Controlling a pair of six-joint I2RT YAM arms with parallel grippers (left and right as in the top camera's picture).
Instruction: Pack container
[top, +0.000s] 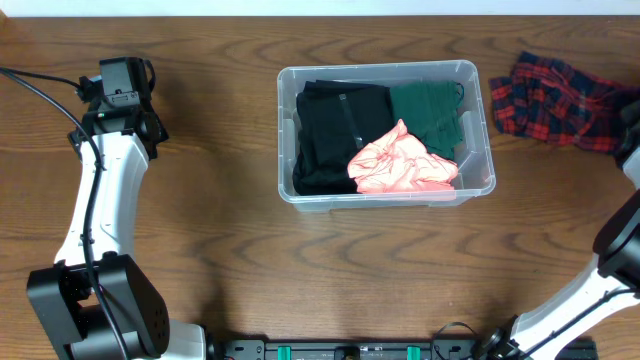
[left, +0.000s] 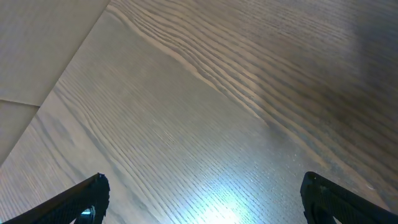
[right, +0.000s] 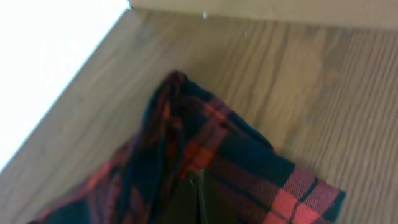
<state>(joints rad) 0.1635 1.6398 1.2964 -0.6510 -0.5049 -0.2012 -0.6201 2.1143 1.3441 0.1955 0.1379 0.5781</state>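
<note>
The bunched plaid end should go back toward the bare wood, so my right gripper should drag it there with its closed fingertips pressed on the cloth (top: 602, 160) and then lift off. The free tabletop there lets it spread out.
The clear plastic container (top: 380, 70) stands at the middle of the table. Inside it lie a black garment (top: 330, 135), a green one (top: 428, 112) and a crumpled pink one (top: 400, 165). A red and dark plaid cloth (top: 555, 98) lies on the table right of the container. My right gripper (right: 200, 179) is at that cloth's right end, shut, with plaid fabric (right: 249, 158) bunched round its tips. At the far left, my left gripper (left: 204, 186) hangs open over bare wood with nothing between its fingers.
The table's back edge and a pale wall run close behind the plaid cloth (right: 56, 74). The left arm (top: 100, 200) stretches along the left side of the table, well away from the container.
</note>
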